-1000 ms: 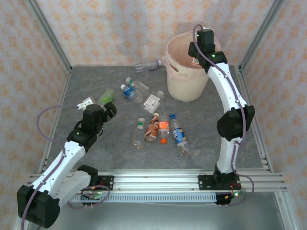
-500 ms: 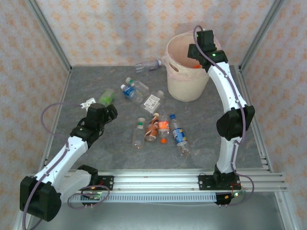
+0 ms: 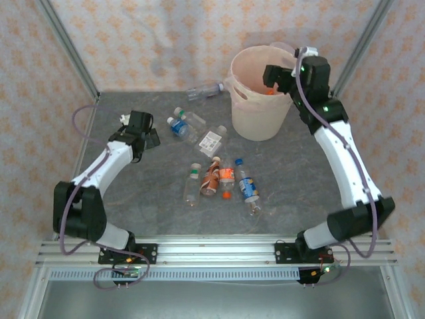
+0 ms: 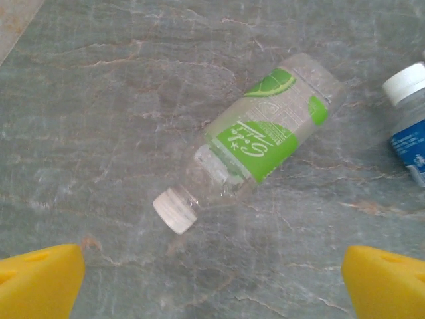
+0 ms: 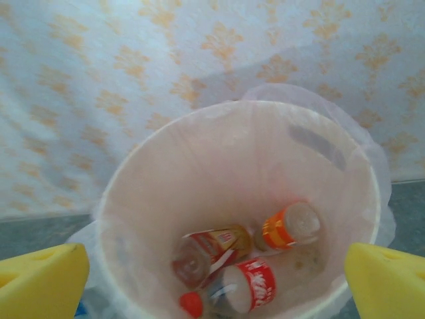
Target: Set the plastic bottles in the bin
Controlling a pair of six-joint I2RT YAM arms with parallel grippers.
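My left gripper turns in line with the slanted bottle next and lowers its fingers to either side of the green label (image 4: 260, 141).
A clear plastic bottle with a green label (image 4: 260, 141) and white cap lies on its side on the grey table, just ahead of my left gripper (image 4: 212, 292), which is open and empty above it. In the top view my left gripper (image 3: 147, 135) hovers at the table's left. My right gripper (image 3: 273, 78) hangs open over the beige-pink bin (image 3: 255, 119). Down inside the bin (image 5: 219, 153), below my right gripper (image 5: 212, 286), lie three bottles: red-labelled (image 5: 247, 290), orange-labelled (image 5: 289, 229) and a crushed red-yellow one (image 5: 209, 252).
Several more bottles lie mid-table: a blue-labelled one (image 3: 179, 127), a white-labelled one (image 3: 212, 139), a cluster (image 3: 219, 178) nearer the front, and a clear one (image 3: 204, 90) by the back wall. The blue-labelled bottle (image 4: 408, 126) is right of the green one.
My right gripper's jaws have opened over the bin and that arm has swung out to the right. My left gripper has moved away from the front, over the green-labelled bottle.
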